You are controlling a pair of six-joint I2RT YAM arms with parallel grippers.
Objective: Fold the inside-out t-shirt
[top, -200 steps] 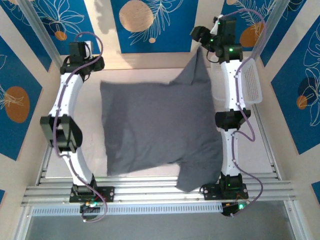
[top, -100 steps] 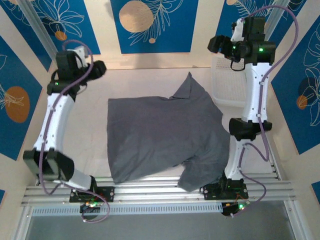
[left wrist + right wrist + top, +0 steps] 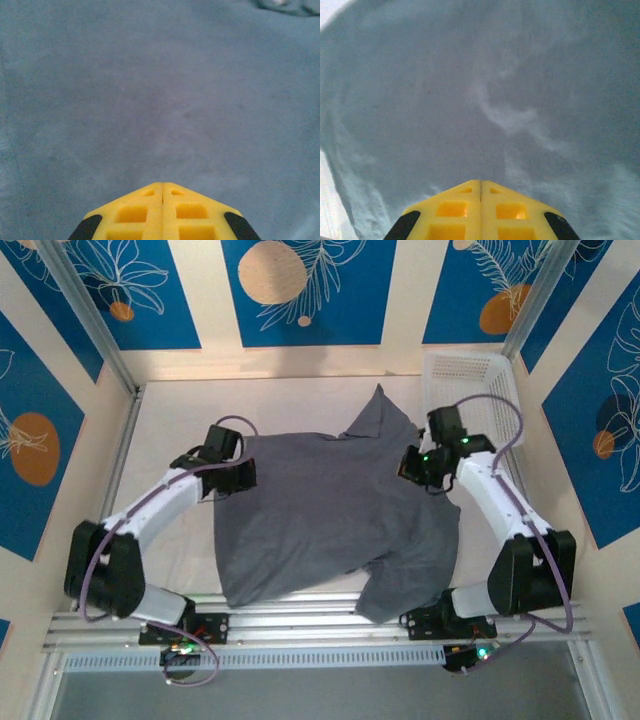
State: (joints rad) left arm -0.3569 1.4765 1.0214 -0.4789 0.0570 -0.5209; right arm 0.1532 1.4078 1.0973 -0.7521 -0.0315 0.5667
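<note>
The shirt under my closed left gripper should next be dragged outward onto the bare tabletop outward of it, because a sleeve overhangs the near bar.
The inside-out t-shirt (image 3: 330, 515) is plain slate-grey and lies spread flat on the white table, one sleeve pointing to the back and another hanging over the near rail. My left gripper (image 3: 243, 477) sits low at the shirt's left edge. In the left wrist view its yellow fingers (image 3: 145, 210) are pressed together, so the gripper (image 3: 162, 184) is shut with no cloth between them, just above smooth grey fabric (image 3: 160, 100). My right gripper (image 3: 410, 465) rests over the shirt's right side. It (image 3: 480, 181) is likewise shut and empty above wrinkled grey fabric (image 3: 495, 90).
A white mesh basket (image 3: 470, 375) stands at the back right corner, behind the right arm. Bare white table (image 3: 170, 420) shows left of and behind the shirt. Aluminium rails (image 3: 300, 625) run along the near edge.
Both arms swung down from the back corners to the shirt's left and right sides. Both grippers went from open to shut. The shirt settled flat after the first frame.
</note>
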